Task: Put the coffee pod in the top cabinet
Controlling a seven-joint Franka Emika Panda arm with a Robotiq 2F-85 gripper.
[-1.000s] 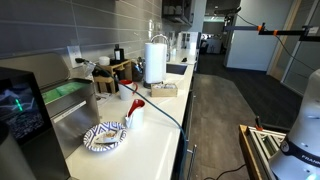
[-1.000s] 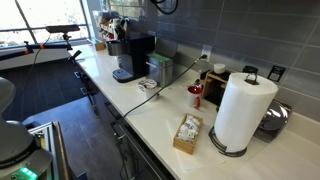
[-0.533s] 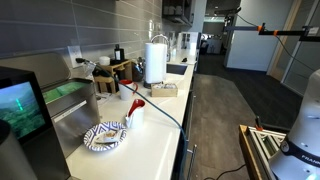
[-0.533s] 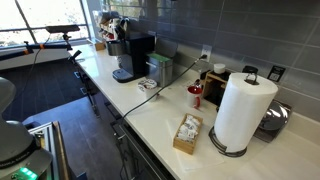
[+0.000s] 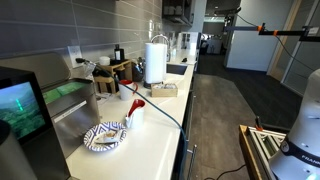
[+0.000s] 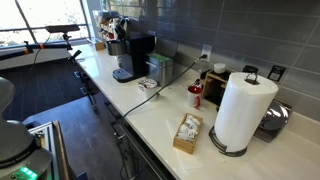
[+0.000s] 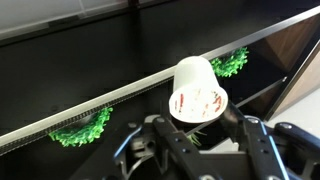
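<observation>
I need to turn my gripper next and carry the coffee pod into the dark cabinet to release it on a shelf. It is still between my fingers.
In the wrist view my gripper is shut on the coffee pod, a small white cup with red marks on its foil face, held between the two dark fingers. Behind the pod is a dark cabinet interior crossed by a pale shelf edge. Neither the gripper nor the pod shows in either exterior view.
Green tufts sit along the shelf edge. On the counter stand a paper towel roll, a coffee machine, a wooden box of packets, a red mug and a patterned plate.
A dark part of the arm at the top edge of an exterior view has risen out of the picture. The counter items have not moved.
</observation>
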